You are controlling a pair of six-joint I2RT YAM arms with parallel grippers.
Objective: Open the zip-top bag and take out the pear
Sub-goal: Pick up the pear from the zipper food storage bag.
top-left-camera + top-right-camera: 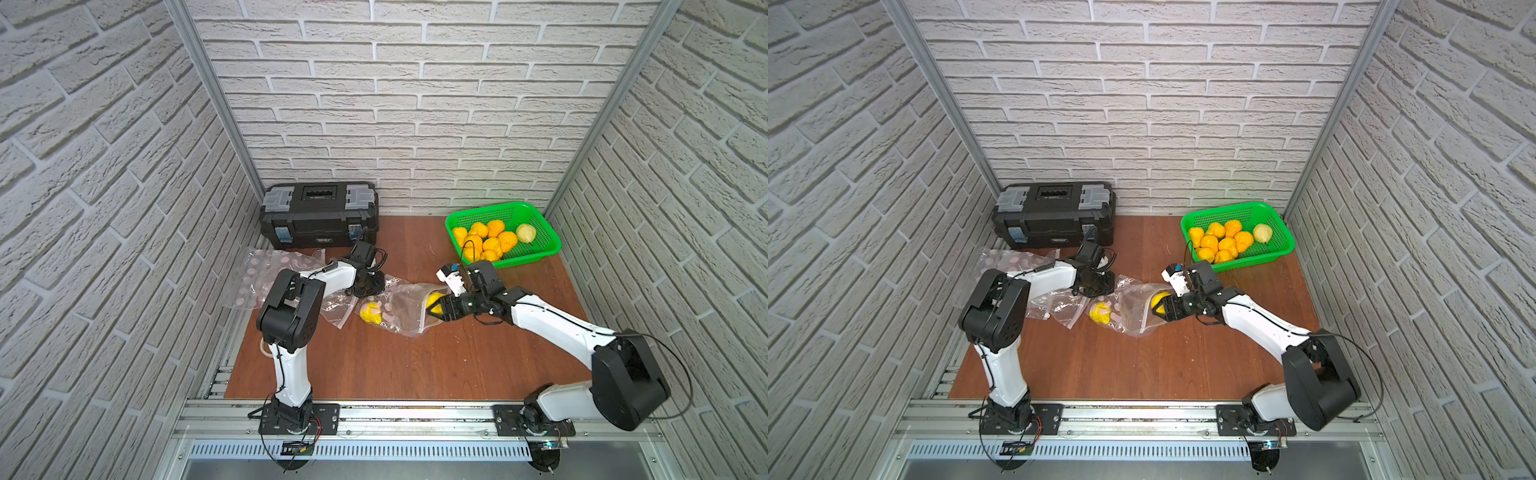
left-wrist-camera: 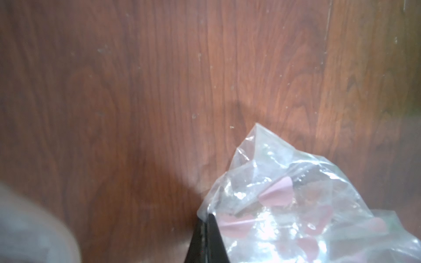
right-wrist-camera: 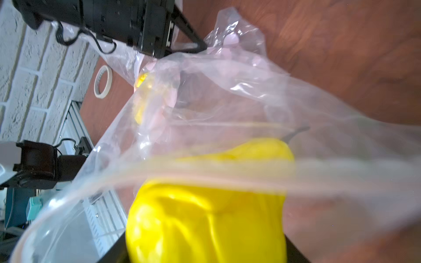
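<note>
My right gripper should pull the pear (image 1: pixel 434 298) clear, carry it outward over to the spot behind the pale fruit and let go, because the bottom of the green basket is bare there.
The clear zip-top bag (image 1: pixel 401 309) (image 1: pixel 1133 316) lies crumpled at mid-table in both top views. A yellow pear (image 1: pixel 434 298) (image 3: pixel 205 205) sits at the bag's open mouth, squeezed between the black fingers of my right gripper (image 1: pixel 434 307) (image 3: pixel 205 250), which is shut on it. The bag's rim drapes across the pear. My left gripper (image 1: pixel 370 286) (image 2: pixel 206 218) is shut on the bag's (image 2: pixel 284 205) far corner, pinching the plastic. A second yellow fruit (image 1: pixel 370 312) (image 3: pixel 142 82) shows through the plastic at the far end.
A black toolbox (image 1: pixel 319 216) stands at the back left. A green basket (image 1: pixel 540 245) with several orange and yellow fruits stands at the back right. More clear bags (image 1: pixel 270 274) lie at the left. A tape roll (image 3: pixel 103 81) lies near the left arm's base.
</note>
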